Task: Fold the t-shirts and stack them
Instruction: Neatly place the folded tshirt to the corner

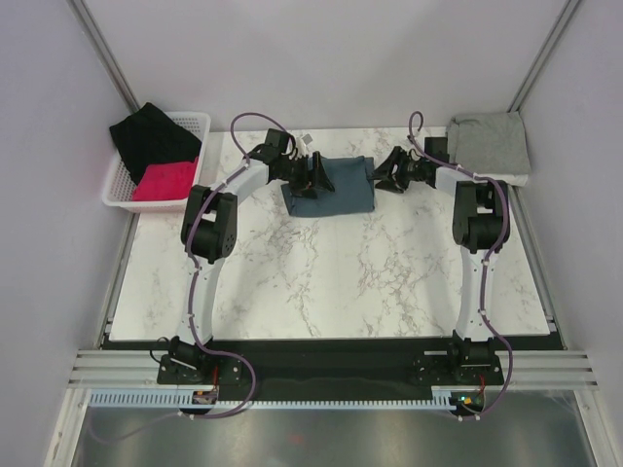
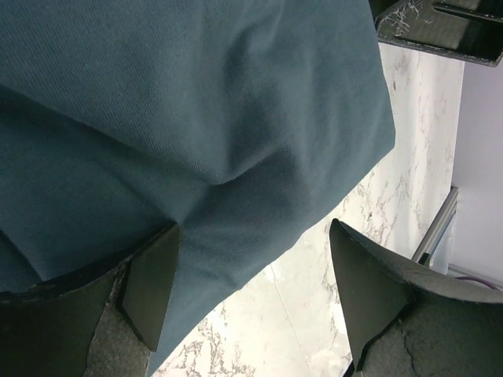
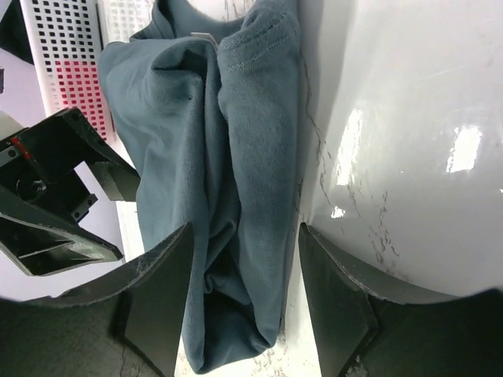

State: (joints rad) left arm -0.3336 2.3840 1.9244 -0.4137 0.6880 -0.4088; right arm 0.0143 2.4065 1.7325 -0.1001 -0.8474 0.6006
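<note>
My right gripper eases in toward the left gripper next. Its open fingers go further over the shirt's bunched end, since they already straddle that end.
The dark slate-blue t-shirt (image 1: pixel 331 187) lies folded on the marble table at the back centre. My left gripper (image 1: pixel 312 176) is at its left edge and open. In the left wrist view the shirt (image 2: pixel 196 102) has its edge running between the fingers of the left gripper (image 2: pixel 255 229), one finger (image 2: pixel 149 283) over cloth, the other over bare marble. My right gripper (image 1: pixel 385 176) is at the shirt's right edge. Its jaws (image 3: pixel 245 229) stand apart around the bunched end of the shirt (image 3: pixel 236 181), with a gap on one side. The light grey t-shirt (image 1: pixel 490 144) lies folded at the back right corner.
A white basket (image 1: pixel 201 122) with black and pink cloth stands at the back left, and shows as a basket (image 3: pixel 67 55) in the right wrist view. The cell's walls and frame posts close in the table's back and sides.
</note>
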